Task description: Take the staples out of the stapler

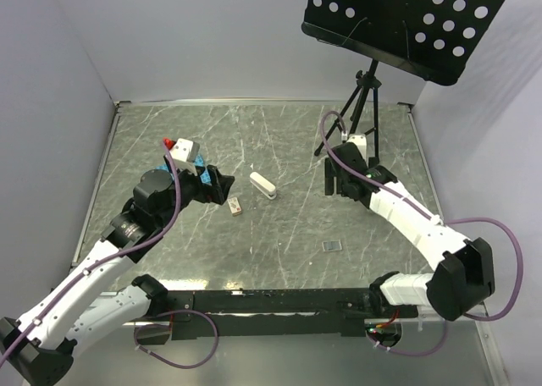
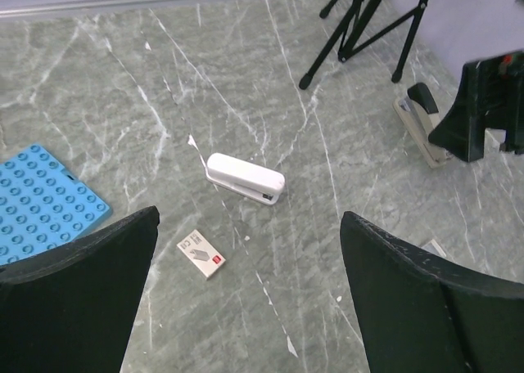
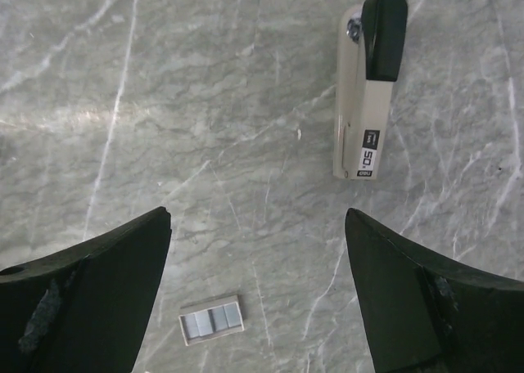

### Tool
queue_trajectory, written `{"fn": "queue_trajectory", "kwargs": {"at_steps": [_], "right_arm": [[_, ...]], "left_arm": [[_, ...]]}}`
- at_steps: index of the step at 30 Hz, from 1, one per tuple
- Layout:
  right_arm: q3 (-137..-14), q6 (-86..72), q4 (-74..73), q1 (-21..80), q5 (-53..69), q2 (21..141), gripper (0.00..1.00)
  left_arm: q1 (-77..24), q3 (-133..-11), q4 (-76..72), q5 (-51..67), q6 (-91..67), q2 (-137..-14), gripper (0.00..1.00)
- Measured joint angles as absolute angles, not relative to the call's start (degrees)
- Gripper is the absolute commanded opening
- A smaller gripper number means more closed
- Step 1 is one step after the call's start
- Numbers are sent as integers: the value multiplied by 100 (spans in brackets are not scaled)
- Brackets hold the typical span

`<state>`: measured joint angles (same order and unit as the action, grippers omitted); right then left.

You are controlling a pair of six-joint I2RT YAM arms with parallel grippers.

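The beige-and-black stapler's labelled end [image 3: 373, 119] is narrow enough for the open fingers, and the right gripper will lower onto it next, to the right in its wrist view.
The small white stapler [image 1: 262, 185] lies closed on the marble table, mid-table; in the left wrist view it [image 2: 246, 177] lies flat ahead of the fingers. My left gripper [image 1: 225, 185] is open and empty, just left of the stapler and apart from it; in its own view [image 2: 246, 307] the fingers [image 2: 74, 283] stand wide. My right gripper [image 1: 334, 181] is open and empty to the stapler's right, and in its own view [image 3: 258, 299] it hangs above a beige-and-black stapler and a small tray of staples.
A tiny white-and-brown box [image 1: 235, 206] [image 2: 201, 253] lies near the left fingers. A blue studded plate [image 2: 45, 205] lies at the left. A beige-and-black stapler [image 3: 368, 87] [image 2: 422, 128] and a small tray of staples [image 3: 211, 319] [image 1: 333, 247] lie near the right gripper. Tripod legs [image 1: 360, 107] stand behind.
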<state>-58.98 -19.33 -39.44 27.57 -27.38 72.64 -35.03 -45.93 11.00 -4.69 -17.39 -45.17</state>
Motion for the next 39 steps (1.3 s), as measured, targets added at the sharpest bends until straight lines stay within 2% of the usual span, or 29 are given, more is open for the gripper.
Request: {"fn": "queue_trajectory", "kwargs": {"at_steps": [5,9,15,21,24,25,34,39], "right_arm": [[-5878,-1747,-3938,2237,-2475,7721,93],[-6005,-1490,-3979,1365,-2283,8311,92],[-6346,-1201,-3940,674,-1896,9015,81],[-6556,-928,-3861,303,-1446,9636,66],[-6661,-816,-3795,176,-1350,9942,54],[-6661,-786,-3787,145,-1323,9992,44],[-6663,-582,-3671,78,-1085,10062,0],[-6479,-561,-3612,311,-810,9671,0]], "left_arm": [[-3507,-4593,1100,-596,-1721,-4377,97],[-3509,-4593,1103,-609,-1721,-4344,97],[-3509,-4593,1103,-626,-1708,-4338,97],[-3520,-4593,1103,-589,-1651,-4338,99],[-3522,-4593,1103,-587,-1612,-4338,97],[-3524,-4593,1100,-587,-1610,-4338,96],[-3524,-4589,1100,-585,-1610,-4351,86],[-3527,-4624,1170,-585,-1817,-4624,79]]}}
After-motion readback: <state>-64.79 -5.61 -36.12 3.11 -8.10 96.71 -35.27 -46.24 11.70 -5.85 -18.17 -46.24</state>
